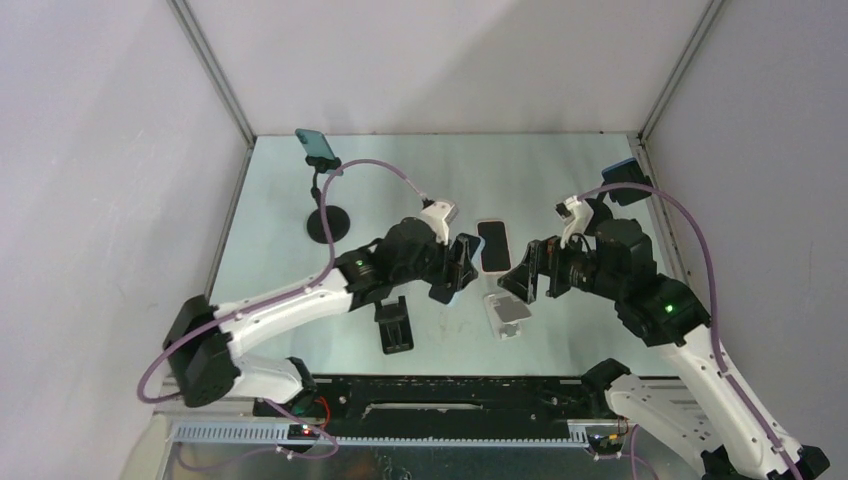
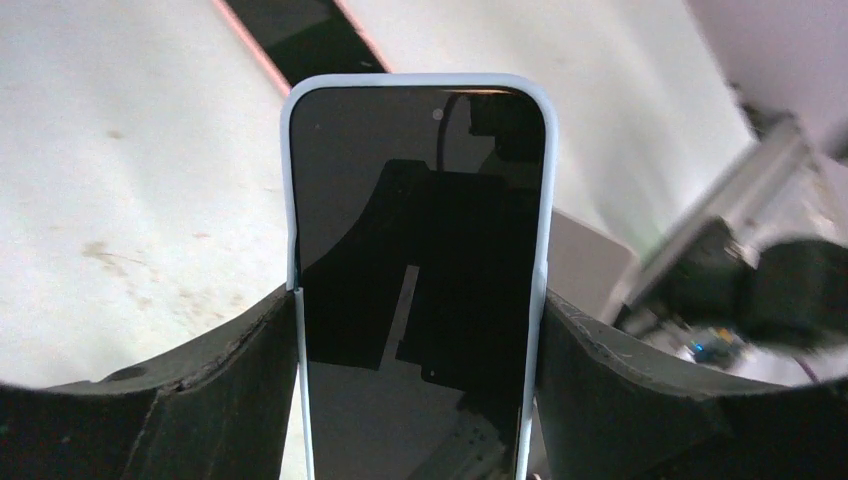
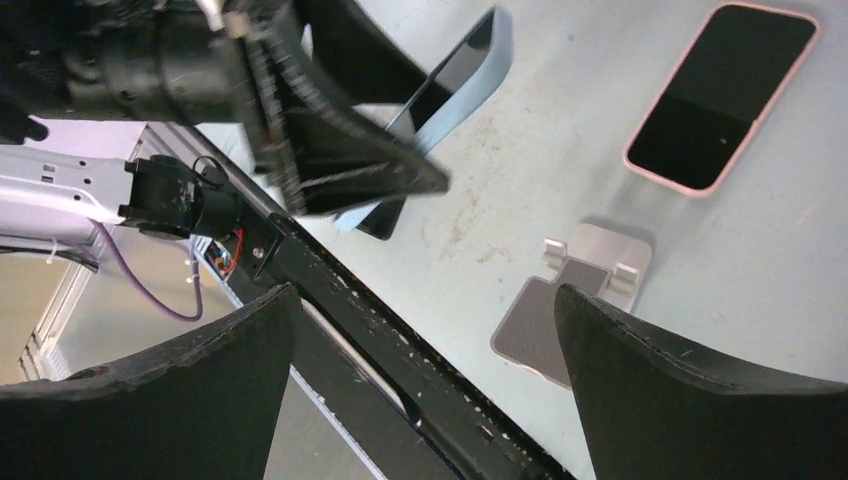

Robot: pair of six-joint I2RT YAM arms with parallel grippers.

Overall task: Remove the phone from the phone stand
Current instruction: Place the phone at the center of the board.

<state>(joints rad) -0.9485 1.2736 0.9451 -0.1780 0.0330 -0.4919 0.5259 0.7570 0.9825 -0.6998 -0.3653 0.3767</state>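
I should move my left gripper outward and turn it in line with the pink-cased phone. Then I should lower its phone onto the empty table beside it.
My left gripper is shut on a phone in a light blue case, its fingers pressed on the two long edges, screen facing the wrist camera. It holds the phone above the table, left of the empty silver phone stand. The right wrist view shows the same phone in the left fingers and the stand lying on the table with nothing on it. My right gripper is open and empty, hovering well above and right of the stand.
A pink-cased phone lies flat behind the stand. A black stand sits at front left. A teal phone sits on a gooseneck holder at back left. A blue phone on a mount stands at back right.
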